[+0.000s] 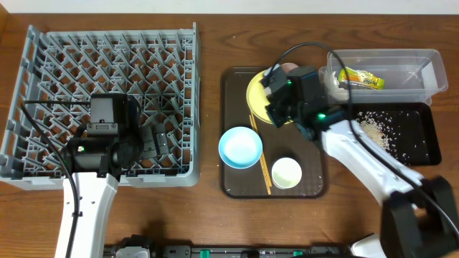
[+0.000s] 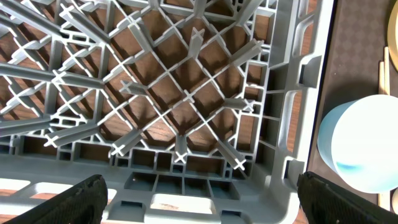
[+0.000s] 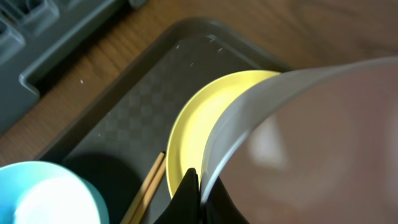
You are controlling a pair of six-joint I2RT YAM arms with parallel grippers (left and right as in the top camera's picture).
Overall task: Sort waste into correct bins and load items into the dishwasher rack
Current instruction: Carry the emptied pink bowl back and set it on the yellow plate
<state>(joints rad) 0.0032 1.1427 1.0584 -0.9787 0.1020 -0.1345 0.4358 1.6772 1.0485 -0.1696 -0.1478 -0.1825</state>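
Observation:
The pink bowl (image 3: 311, 137) still hangs tilted above the yellow plate. My right gripper needs to go down next toward the plate's edge by the chopsticks and let go of the bowl's rim.
My right gripper (image 3: 199, 194) is shut on the rim of the pink bowl (image 3: 311, 137), which hangs tilted above the round yellow plate (image 3: 189, 124); from overhead the gripper (image 1: 281, 75) hides most of the bowl. The plate (image 1: 255, 97), two chopsticks (image 1: 259, 154), the light blue bowl (image 1: 239, 147) and the small white cup (image 1: 286, 173) sit on a brown serving tray (image 1: 233, 86). My left gripper (image 2: 202, 205) stands open over the near right corner of the grey dishwasher rack (image 2: 186, 99), nothing between its fingers (image 2: 68, 202). The rack (image 1: 72, 57) fills the left side.
At the back right a clear box (image 1: 416, 64) holds the yellow-green wrapper (image 1: 361, 78). In front of it, a black tray (image 1: 424, 143) carries scattered white grains (image 1: 376, 129). The blue bowl (image 2: 367, 149) lies just right of the rack's wall.

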